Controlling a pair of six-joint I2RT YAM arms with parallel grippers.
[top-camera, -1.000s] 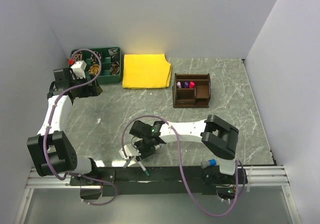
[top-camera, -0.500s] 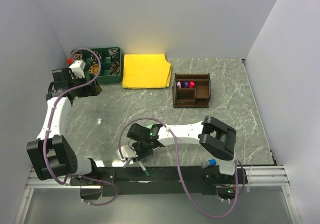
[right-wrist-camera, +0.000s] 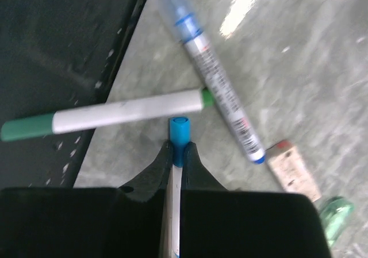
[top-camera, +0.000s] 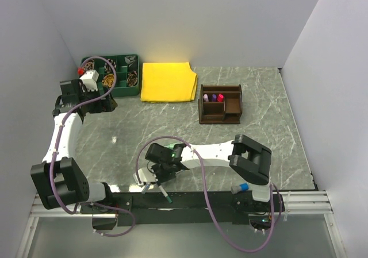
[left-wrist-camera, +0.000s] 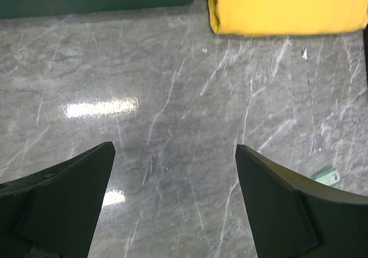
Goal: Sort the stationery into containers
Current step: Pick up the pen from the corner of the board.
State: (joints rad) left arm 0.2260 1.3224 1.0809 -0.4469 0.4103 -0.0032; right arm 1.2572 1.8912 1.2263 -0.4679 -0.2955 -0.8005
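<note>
I should next raise my right gripper, cross outward and to its right in the top view over the container's section already holding markers, lower and release.
My right gripper (right-wrist-camera: 177,149) is shut on a white marker with a blue cap (right-wrist-camera: 179,133), low over the table's near edge (top-camera: 156,178). Just beyond it lie a white marker with a green cap (right-wrist-camera: 103,117), a clear pen with blue bands (right-wrist-camera: 207,74), a tan eraser block (right-wrist-camera: 290,169) and a green piece (right-wrist-camera: 333,215). The dark brown organiser (top-camera: 229,104) stands at centre right with pink and purple capped markers (top-camera: 213,97) in its back left compartment. My left gripper (left-wrist-camera: 175,149) is open and empty over bare table at the far left (top-camera: 109,104). A small green block (left-wrist-camera: 325,174) lies to its right.
A green divided tray (top-camera: 127,89) with coiled items sits at the back left. A folded yellow cloth (top-camera: 168,81) lies beside it, also in the left wrist view (left-wrist-camera: 287,8). The black base rail (top-camera: 190,200) runs along the near edge, under the green-capped marker's end.
My right gripper has shifted slightly left and toward the near edge, staying low by the pens. The left arm has barely moved.
</note>
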